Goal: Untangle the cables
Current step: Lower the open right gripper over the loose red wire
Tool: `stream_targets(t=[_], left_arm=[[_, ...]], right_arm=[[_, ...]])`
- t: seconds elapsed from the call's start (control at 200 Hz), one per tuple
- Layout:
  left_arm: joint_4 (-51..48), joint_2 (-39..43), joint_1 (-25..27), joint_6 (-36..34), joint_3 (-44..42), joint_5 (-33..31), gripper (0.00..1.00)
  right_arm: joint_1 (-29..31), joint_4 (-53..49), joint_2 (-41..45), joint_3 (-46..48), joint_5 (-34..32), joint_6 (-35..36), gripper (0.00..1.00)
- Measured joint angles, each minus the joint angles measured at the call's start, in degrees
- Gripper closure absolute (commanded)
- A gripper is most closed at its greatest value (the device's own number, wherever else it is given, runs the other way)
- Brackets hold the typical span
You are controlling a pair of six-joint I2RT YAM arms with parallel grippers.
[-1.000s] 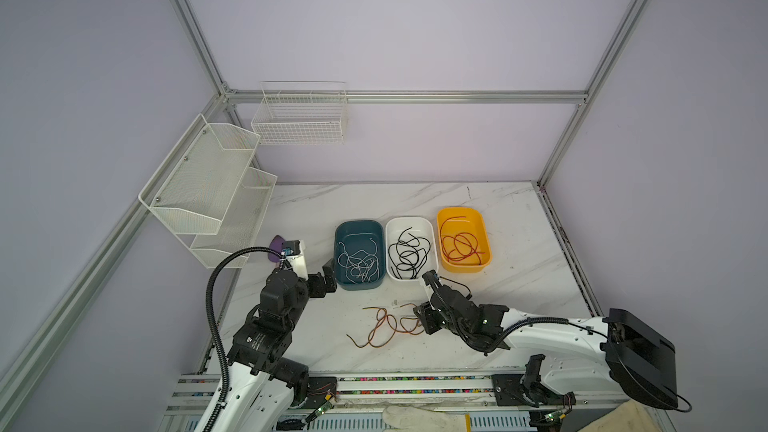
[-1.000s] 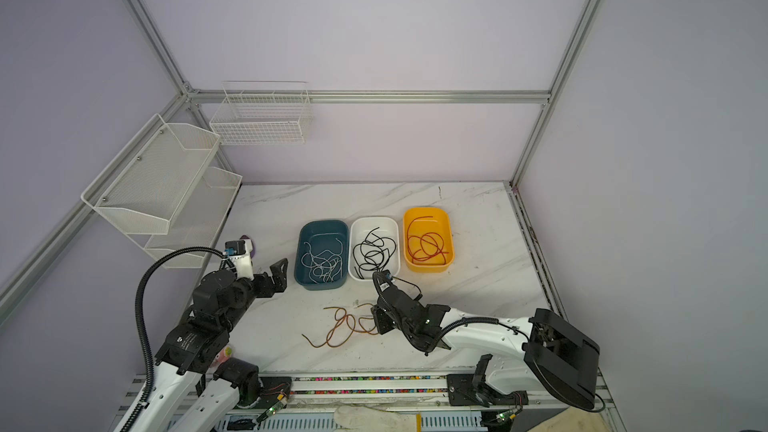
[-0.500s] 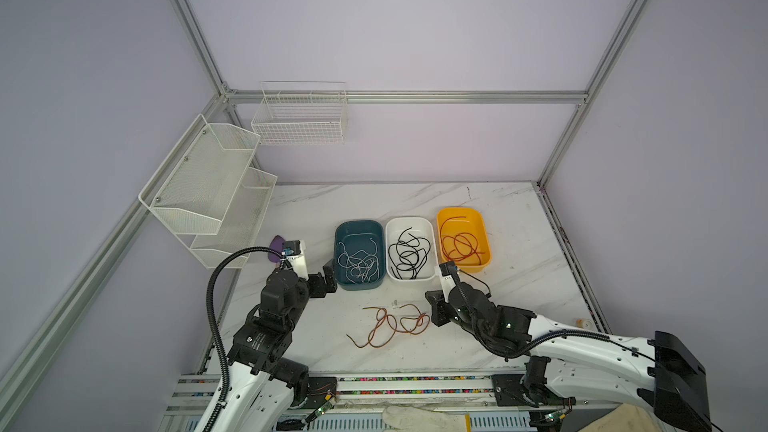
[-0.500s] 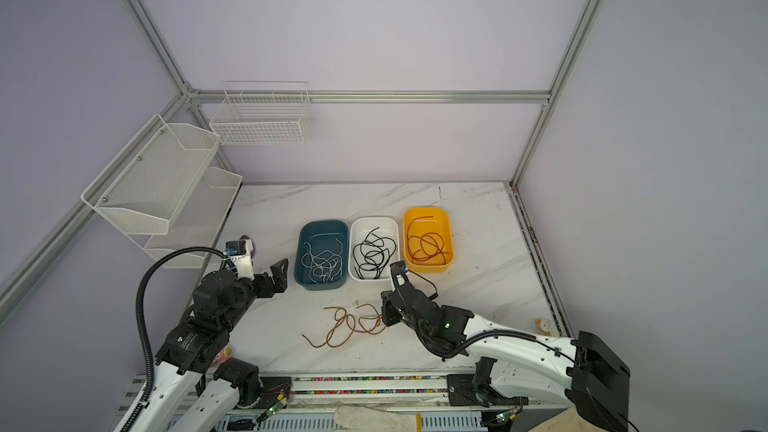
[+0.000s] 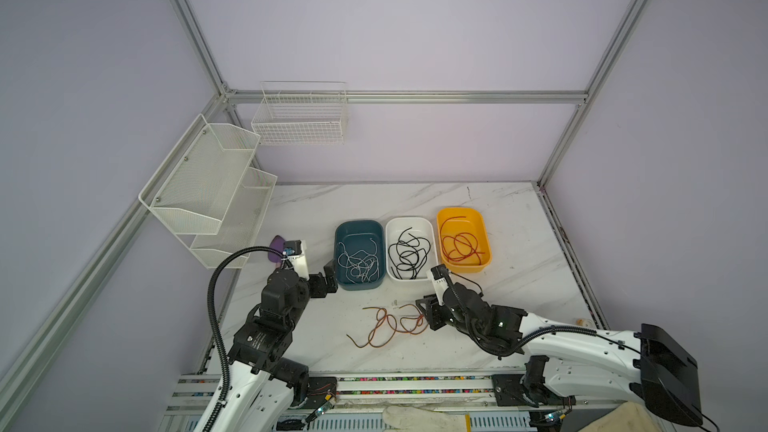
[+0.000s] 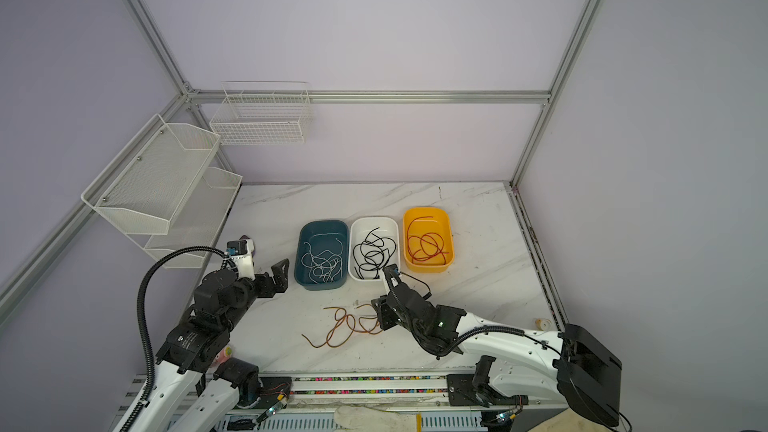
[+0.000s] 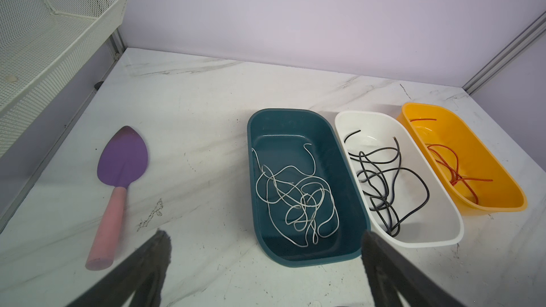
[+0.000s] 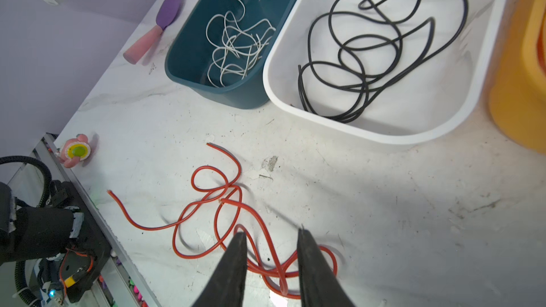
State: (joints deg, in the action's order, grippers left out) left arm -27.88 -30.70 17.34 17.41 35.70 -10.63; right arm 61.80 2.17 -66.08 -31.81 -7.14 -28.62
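My right gripper lowers onto the raised piece of red cable (image 8: pixel 278 266) below its open fingers next, since the piece arches above the tangle's other loops.
Orange-red cables (image 5: pixel 390 324) (image 6: pixel 349 324) lie in a loose tangle on the marble table in front of the bins. My right gripper (image 5: pixel 426 315) (image 8: pixel 270 233) hangs just over the tangle's right end. Its jaws are open, with loops of cable (image 8: pixel 224 202) on the table between and under them, nothing clamped. White cables (image 5: pixel 359 261) lie in the teal bin (image 5: pixel 340 230), black cables (image 5: pixel 409 253) in the white bin (image 5: pixel 409 220), and red cables (image 5: pixel 459 243) in the yellow bin (image 5: pixel 482 222). My left gripper (image 5: pixel 330 276) (image 7: pixel 263 233) is wide open and empty, beside the teal bin's near left corner.
A purple-and-pink trowel (image 7: pixel 122 155) lies left of the teal bin. A small pink toy (image 8: pixel 75 150) sits at the table's front left edge. White mesh shelves (image 5: pixel 208 184) and a wire basket (image 5: pixel 301 118) hang on the left and back walls.
My right arm swung out to the right and lifted half a second ago, then came back over the tangle's right end. The cables and left arm have not moved.
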Motion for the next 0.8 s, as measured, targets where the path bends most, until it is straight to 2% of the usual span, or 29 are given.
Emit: stream_targets(t=[0.465, 0.8], left_arm=[[0.0, 0.0, 0.0, 0.0, 0.0, 0.2, 0.0], [0.0, -0.2, 0.0, 0.0, 0.0, 0.2, 0.0]], right_arm=[[0.1, 4.7, -7.3, 0.8, 1.0, -0.1, 0.7], [0.2, 6.2, -8.1, 1.9, 0.7, -0.8, 0.87]])
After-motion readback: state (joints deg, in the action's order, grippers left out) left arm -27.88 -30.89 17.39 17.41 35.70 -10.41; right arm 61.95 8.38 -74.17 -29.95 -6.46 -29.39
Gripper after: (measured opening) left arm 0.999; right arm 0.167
